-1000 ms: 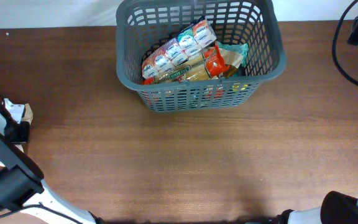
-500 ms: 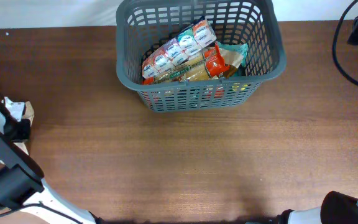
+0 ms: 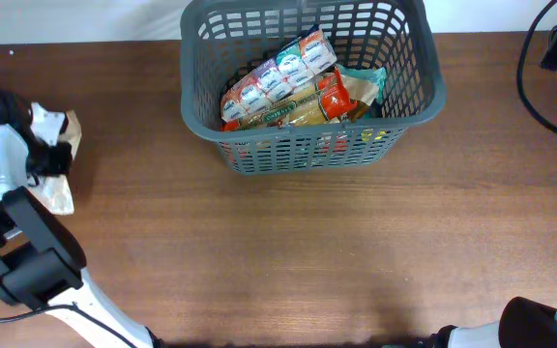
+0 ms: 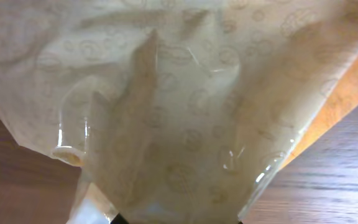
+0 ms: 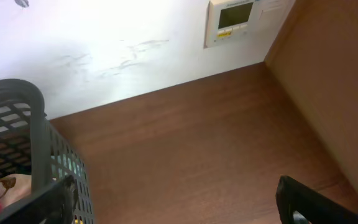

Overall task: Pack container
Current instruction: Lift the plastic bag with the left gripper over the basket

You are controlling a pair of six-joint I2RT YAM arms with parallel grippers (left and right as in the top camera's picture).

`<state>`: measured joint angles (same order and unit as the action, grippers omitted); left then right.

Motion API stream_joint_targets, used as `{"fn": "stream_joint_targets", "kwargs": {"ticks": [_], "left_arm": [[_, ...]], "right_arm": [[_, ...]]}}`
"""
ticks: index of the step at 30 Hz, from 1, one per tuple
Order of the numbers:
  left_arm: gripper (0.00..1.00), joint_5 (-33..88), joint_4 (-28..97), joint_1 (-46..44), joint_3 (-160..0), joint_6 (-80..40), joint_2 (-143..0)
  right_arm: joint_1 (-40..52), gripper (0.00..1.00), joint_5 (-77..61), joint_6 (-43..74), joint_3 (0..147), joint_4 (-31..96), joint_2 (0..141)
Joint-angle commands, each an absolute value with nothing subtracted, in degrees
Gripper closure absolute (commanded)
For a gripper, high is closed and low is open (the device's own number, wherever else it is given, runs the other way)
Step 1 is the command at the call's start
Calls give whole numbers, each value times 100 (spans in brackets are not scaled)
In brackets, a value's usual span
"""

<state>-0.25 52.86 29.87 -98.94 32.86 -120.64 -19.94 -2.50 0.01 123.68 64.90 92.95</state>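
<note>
I will use my left gripper to lift the beige packet [image 3: 63, 193], which is still outside the high-sided basket, over the basket's rim. Then I will lower the packet onto the packets inside.
The container [image 3: 312, 155], a dark grey lattice basket, stands at the far middle of the table and holds several food packets [image 3: 278, 82]. My left gripper [image 3: 51, 155] is at the far left of the table, well to the left of the basket, shut on a beige translucent packet [image 3: 63, 193]. That packet [image 4: 185, 106] fills the left wrist view and hides the fingers, of which only the tips [image 4: 176, 219] show. My right gripper [image 5: 179, 205] is open and empty; the basket's corner [image 5: 17, 99] lies to its left. Its fingers show at the far right edge of the overhead view.
My right gripper and its arm's black cable [image 3: 535, 77] are at the far right, above the table. In the right wrist view a white wall with a small control panel [image 5: 232, 18] stands behind the table, and a brown board [image 5: 334, 81] closes the right side.
My left gripper has lifted and moved away from the near left edge, toward the far side and slightly right, with the packet in it. The basket and its contents have not moved.
</note>
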Motion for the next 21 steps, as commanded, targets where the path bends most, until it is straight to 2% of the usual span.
{"fn": "stream_joint_targets", "kwargs": {"ticks": [1, 11, 21], "left_arm": [[99, 117, 5413, 2862, -10339, 3166, -11863], [99, 117, 5474, 2220, -11150, 3175, -11209], [98, 113, 5470, 635, -12545, 3682, -10147]], "right_arm": [[-2029, 1, -279, 49, 12368, 6477, 9240], [-2029, 1, -279, 49, 12368, 6477, 9240], [-2029, 1, -279, 49, 12368, 6477, 9240]]}}
